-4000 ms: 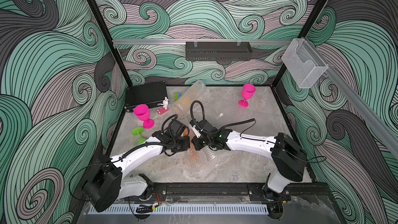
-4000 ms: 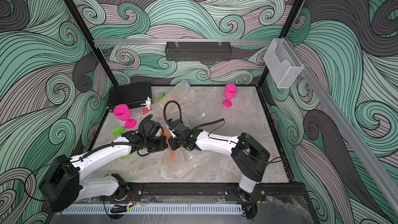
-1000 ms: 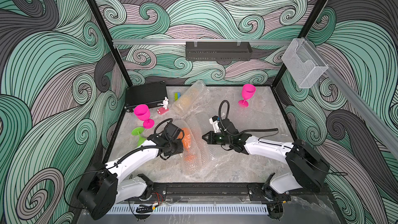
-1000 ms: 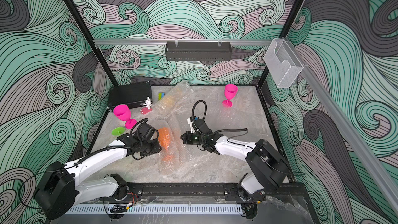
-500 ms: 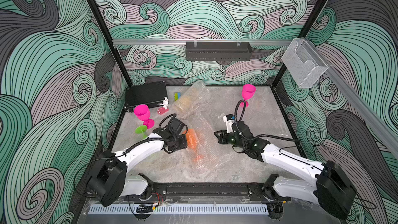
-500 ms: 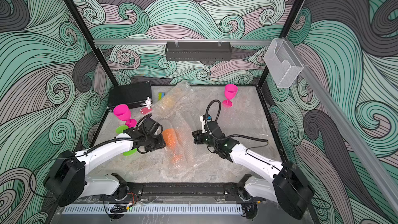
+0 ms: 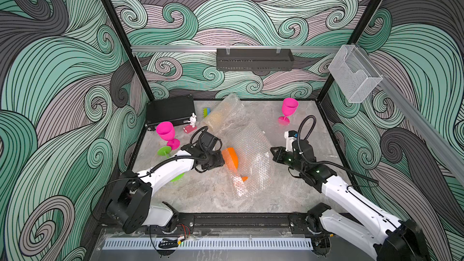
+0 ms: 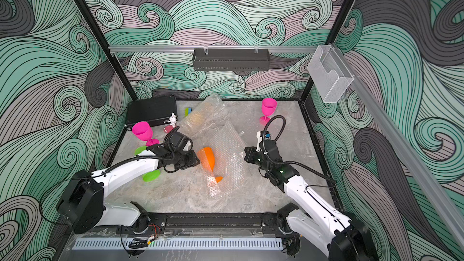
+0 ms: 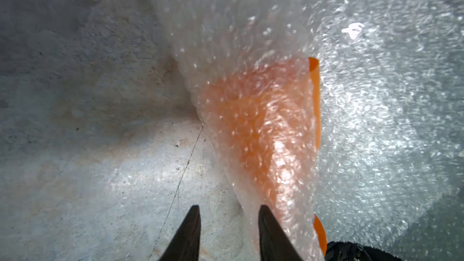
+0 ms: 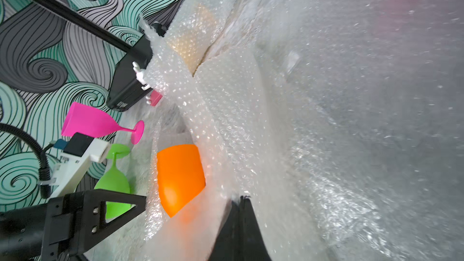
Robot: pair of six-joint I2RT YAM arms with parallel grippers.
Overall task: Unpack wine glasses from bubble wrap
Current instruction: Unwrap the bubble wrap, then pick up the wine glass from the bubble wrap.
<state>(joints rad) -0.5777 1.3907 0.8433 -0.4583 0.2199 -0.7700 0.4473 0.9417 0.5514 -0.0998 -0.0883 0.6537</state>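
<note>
Wrap still covers the glass's stem, so next I should pull the sheet's edge away from the orange cup (image 10: 179, 177) with my right gripper and release it over the bubble wrap already spread out beyond.
An orange wine glass (image 7: 231, 159) lies on its side on the table. Its cup is partly bare, and its foot pokes out from under a flap of bubble wrap (image 7: 251, 154), with the spread sheet beneath the glass. My left gripper (image 7: 221, 159) is open beside the cup's mouth. The left wrist view shows bare table between the jaws of the left gripper (image 9: 227, 209), with one finger against the wrapped glass (image 9: 258, 131). My right gripper (image 7: 273, 151) is shut on the sheet's right edge; the right wrist view shows this gripper (image 10: 242, 198) closed amid wrap, near the orange cup (image 10: 179, 177).
Two magenta glasses (image 7: 165, 131) (image 7: 288, 107) stand upright. A lime green glass (image 7: 177, 177) lies under my left arm. A second wrap bundle (image 7: 221, 114) lies at the back, near a black case (image 7: 170, 110), a rabbit figurine (image 7: 192, 120) and a small block (image 7: 206, 111).
My right gripper has moved right, drawing the bubble wrap sheet open. The orange glass's cup now lies more exposed. My left gripper has shifted slightly toward the back, staying beside it.
</note>
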